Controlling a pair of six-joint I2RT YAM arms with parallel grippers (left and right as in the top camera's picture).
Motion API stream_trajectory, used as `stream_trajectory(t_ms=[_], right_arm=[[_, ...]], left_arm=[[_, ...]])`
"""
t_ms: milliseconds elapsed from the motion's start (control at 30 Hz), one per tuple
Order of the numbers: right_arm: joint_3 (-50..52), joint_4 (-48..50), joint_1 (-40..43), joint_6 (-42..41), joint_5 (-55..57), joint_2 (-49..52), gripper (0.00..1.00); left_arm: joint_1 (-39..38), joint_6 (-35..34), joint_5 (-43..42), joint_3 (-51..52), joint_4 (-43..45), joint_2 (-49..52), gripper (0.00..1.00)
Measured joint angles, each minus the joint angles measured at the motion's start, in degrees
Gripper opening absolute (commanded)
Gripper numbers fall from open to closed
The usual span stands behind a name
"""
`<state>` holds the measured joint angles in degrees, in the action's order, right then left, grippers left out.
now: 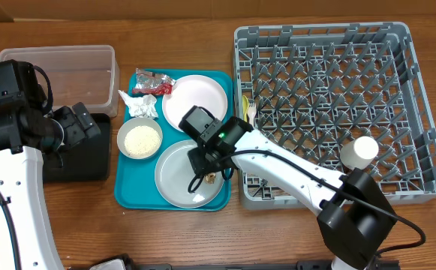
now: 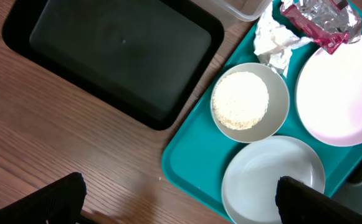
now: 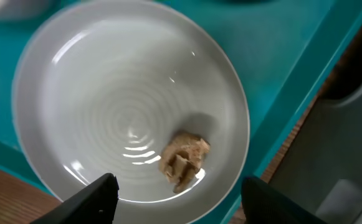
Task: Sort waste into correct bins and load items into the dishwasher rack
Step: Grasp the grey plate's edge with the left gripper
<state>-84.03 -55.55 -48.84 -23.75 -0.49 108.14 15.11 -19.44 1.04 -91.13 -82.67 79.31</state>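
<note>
The scrap is on the opposite side, so my left gripper should next move down and to the right in the overhead view, onto the grey plate's rim (image 1: 157, 177) (image 2: 234, 159) facing the black tray.
A teal tray (image 1: 131, 196) holds a white plate (image 1: 196, 101), a pale grey plate (image 1: 174, 176), a small white bowl of rice (image 1: 139, 139), a crumpled napkin (image 1: 139, 103) and a red wrapper (image 1: 151, 82). A brown food scrap (image 3: 184, 158) lies on the grey plate (image 3: 118, 93). My right gripper (image 3: 181, 193) is open and empty, its fingers on either side of the scrap, just above it; it also shows in the overhead view (image 1: 206, 174). My left gripper (image 2: 181, 199) is open and empty over the table beside the black tray (image 2: 118, 56). The grey rack (image 1: 330, 105) holds a white cup (image 1: 362, 150).
The clear tub (image 1: 60, 64) stands at the back left, behind the black tray (image 1: 79, 161). A yellow spoon and a white fork (image 1: 248, 109) lie at the rack's left edge. The left wrist view shows the bowl (image 2: 249, 102), napkin (image 2: 274, 40) and wrapper (image 2: 321, 22).
</note>
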Motion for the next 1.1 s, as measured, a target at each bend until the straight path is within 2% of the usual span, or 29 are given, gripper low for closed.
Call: stream_trajectory(t_ms=[200, 267, 333, 533, 600, 767, 833, 900, 967, 1000, 1100], right_arm=[[-2.67, -0.04, 0.17, -0.02, -0.09, -6.03, 0.69], [-2.71, -0.20, 0.79, -0.02, -0.20, -9.51, 0.71], [-3.08, -0.20, 2.43, -0.02, -0.13, -13.94, 0.72], [-3.43, -1.60, 9.25, -0.20, -0.11, -23.89, 0.76], [-3.52, -2.84, 12.11, -0.22, -0.07, -26.69, 0.76], [-3.58, -6.67, 18.10, -0.22, -0.09, -29.83, 0.80], [-3.69, -8.68, 20.00, -0.24, -0.20, -29.88, 0.80], [-3.69, -9.70, 21.03, -0.24, -0.44, -29.88, 0.79], [-3.69, -10.19, 21.81, -0.24, -0.59, -29.88, 0.80], [-3.69, -10.01, 22.18, -0.24, -0.66, -29.88, 0.79], [-3.69, -10.03, 22.18, -0.22, -0.81, -29.88, 0.79]], left_arm=[[0.00, -1.66, -7.93, 0.00, 0.52, 0.00, 0.99], [-0.11, -1.14, -11.19, 0.00, 1.49, 0.00, 0.89], [-1.01, 1.92, -15.54, 0.02, 1.60, 0.04, 0.92], [-10.84, 6.49, -16.37, 0.28, -2.64, 0.50, 0.84], [-15.74, 7.23, -14.47, 2.27, -2.84, 0.48, 1.00], [-25.16, 7.85, -9.25, 11.32, 2.14, 1.70, 1.00], [-25.59, 7.41, -8.04, 14.97, 4.37, 2.03, 0.89], [-25.57, 6.34, -7.61, 18.93, 6.23, 2.16, 0.73], [-25.59, 5.49, -7.72, 22.93, 8.07, 2.73, 0.64], [-25.64, 4.59, -7.98, 26.45, 9.92, 3.54, 0.64], [-25.64, 2.38, -8.07, 31.65, 14.80, 4.31, 0.54]])
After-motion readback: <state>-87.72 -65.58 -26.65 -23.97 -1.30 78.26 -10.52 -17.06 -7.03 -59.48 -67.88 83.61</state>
